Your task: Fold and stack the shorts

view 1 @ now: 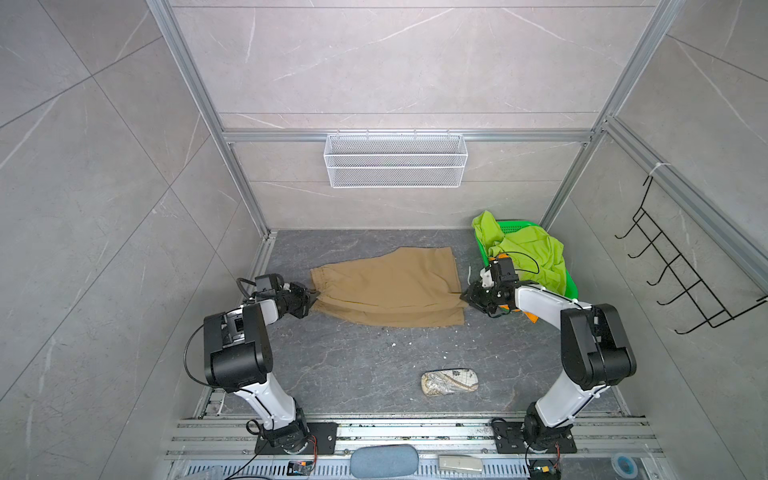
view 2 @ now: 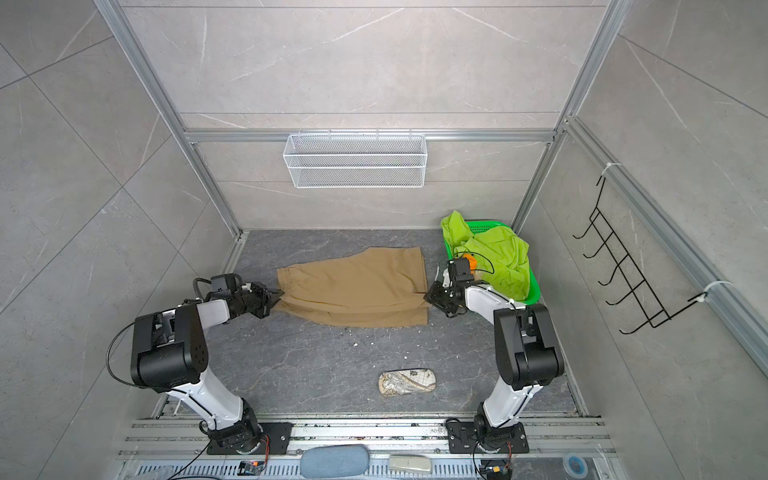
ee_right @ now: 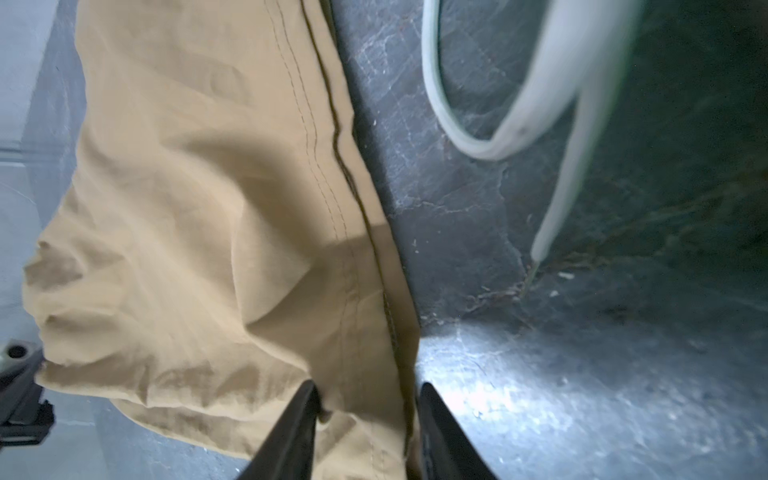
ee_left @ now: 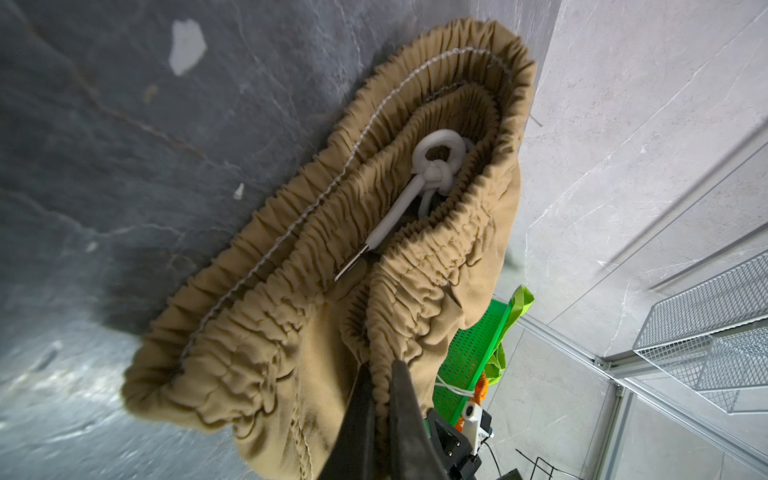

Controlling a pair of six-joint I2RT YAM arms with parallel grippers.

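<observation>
A fold still creases the shorts, so my left gripper will next pull the gathered waistband away from the leg hems, over the table (view 1: pixel 304 274) (ee_left: pixel 216 216) beside the shorts' waist, and release it.
The tan shorts (view 1: pixel 386 286) (view 2: pixel 353 286) lie spread on the dark table, waistband to the left and leg hems to the right. My left gripper (view 1: pixel 313 296) (ee_left: pixel 380 370) is shut on the gathered waistband, which is lifted slightly; a white drawstring knot sits inside the waist. At the right hem (ee_right: pixel 208 208), my right gripper (view 1: pixel 463 296) (ee_right: pixel 368 395) has its jaws apart, with the hem edge loose between the fingers. The lime green shorts (view 1: pixel 528 249) (view 2: pixel 494 249) are heaped over the green basket (view 1: pixel 515 226). Bits of the orange shorts (view 2: pixel 470 260) peek out beside them.
A patterned beige pouch (view 1: pixel 449 382) lies near the front of the table. A white wire basket (view 1: pixel 395 160) hangs on the back wall and a black hook rack (view 1: pixel 681 270) on the right wall. A loose white cord (ee_right: pixel 457 124) lies beside the hem.
</observation>
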